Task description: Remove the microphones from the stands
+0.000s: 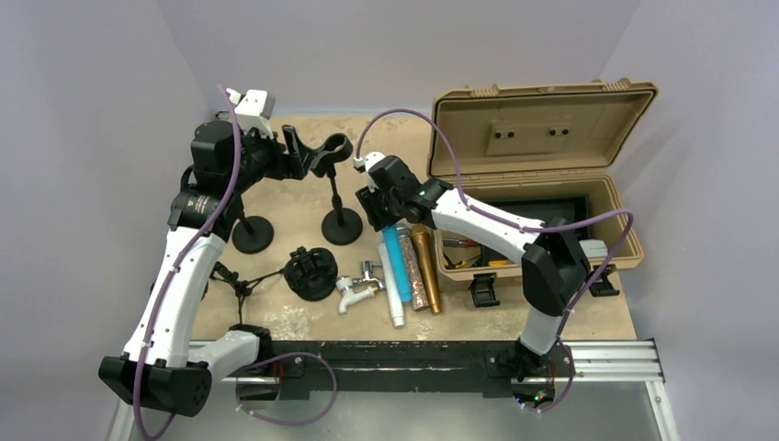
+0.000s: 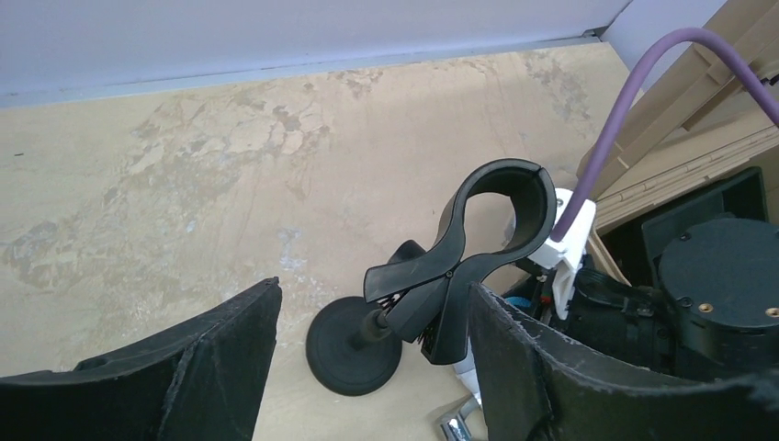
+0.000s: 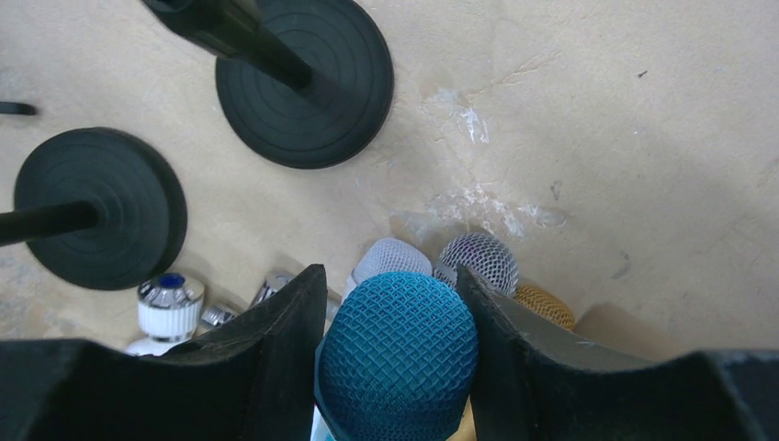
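The blue microphone's mesh head is still held above the white and silver heads, so the robot's right gripper should next move down toward them and open.
A black stand (image 1: 342, 226) carries an empty spring clip (image 1: 331, 152), which also shows in the left wrist view (image 2: 459, 216) above the stand's round base (image 2: 354, 347). My left gripper (image 1: 296, 154) is open with the clip's handles between its fingers (image 2: 375, 287), close to the right finger. My right gripper (image 1: 384, 213) is shut on the mesh head of a blue microphone (image 3: 397, 354), low over the table. The microphone's body (image 1: 398, 262) lies among other microphones. The stand's base shows in the right wrist view (image 3: 303, 78).
A second stand base (image 1: 252, 234) sits to the left. White (image 3: 390, 257), silver (image 3: 478, 262) and gold (image 3: 542, 306) microphones lie under the blue one. A black round part (image 1: 310, 273), a chrome tap (image 1: 358, 285) and an open tan case (image 1: 542, 110) are nearby.
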You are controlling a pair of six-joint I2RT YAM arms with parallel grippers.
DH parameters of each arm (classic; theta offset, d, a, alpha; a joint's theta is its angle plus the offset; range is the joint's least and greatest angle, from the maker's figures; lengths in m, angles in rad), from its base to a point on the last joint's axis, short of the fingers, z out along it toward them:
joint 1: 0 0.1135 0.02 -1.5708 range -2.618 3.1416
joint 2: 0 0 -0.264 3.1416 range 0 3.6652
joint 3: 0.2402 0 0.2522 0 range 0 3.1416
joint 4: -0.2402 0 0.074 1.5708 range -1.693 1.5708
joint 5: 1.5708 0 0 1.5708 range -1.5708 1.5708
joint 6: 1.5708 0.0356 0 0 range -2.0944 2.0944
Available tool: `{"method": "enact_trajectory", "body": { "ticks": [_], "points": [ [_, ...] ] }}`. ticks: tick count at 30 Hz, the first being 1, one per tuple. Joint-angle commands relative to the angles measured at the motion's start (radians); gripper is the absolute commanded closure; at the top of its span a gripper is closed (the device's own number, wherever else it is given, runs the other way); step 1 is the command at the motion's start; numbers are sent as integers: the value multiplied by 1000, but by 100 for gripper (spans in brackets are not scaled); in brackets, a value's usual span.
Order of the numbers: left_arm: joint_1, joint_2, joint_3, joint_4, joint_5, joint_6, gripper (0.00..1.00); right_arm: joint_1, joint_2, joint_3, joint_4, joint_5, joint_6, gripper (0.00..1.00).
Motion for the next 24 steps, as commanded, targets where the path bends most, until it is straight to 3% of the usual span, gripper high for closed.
{"method": "enact_trajectory", "body": {
  "ticks": [1, 11, 24],
  "points": [
    [-16, -14, -6, 28, -31, 7, 28, -4, 36, -41, 87, 77, 13, 90],
    [-62, -8, -11, 18, -95, 49, 28, -12, 86, -111, 206, 114, 30, 67],
    [-73, -34, -36, 42, -118, 56, 26, -14, 38, -192, 319, 141, 19, 38]
  ]
}}
